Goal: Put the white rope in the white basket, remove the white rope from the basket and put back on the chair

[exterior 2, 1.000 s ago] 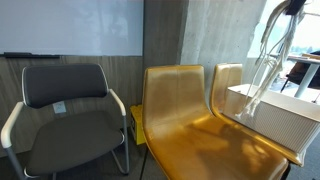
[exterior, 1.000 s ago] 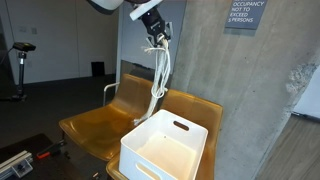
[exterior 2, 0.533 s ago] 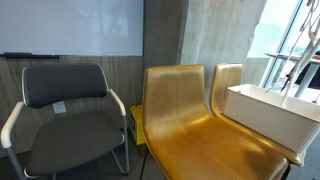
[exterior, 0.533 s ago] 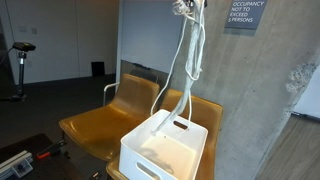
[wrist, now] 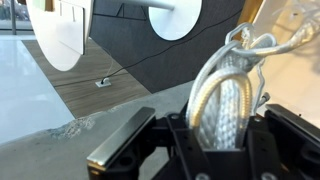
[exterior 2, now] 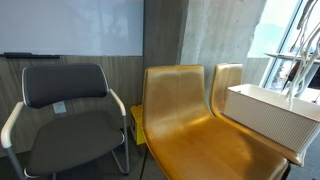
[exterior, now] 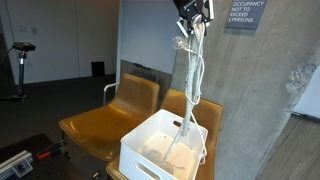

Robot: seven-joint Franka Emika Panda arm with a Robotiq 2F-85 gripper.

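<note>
My gripper will go down toward the open white basket's middle, well below it, and release the white rope there next.
My gripper is high above the white basket and is shut on the white rope. The rope hangs straight down in long loops, with its lower end inside the basket. In an exterior view the rope hangs at the right edge over the basket. In the wrist view the bundled rope sits clamped between the black fingers. The basket stands on the right seat of the yellow double chair.
A concrete wall stands right behind the basket and rope. A dark office chair stands beside the yellow seats. A round table stands far off by the window.
The gripper has moved from above the chair over to above the basket, then risen a little. The rope's lower end has gone from hanging outside the basket to hanging inside it.
</note>
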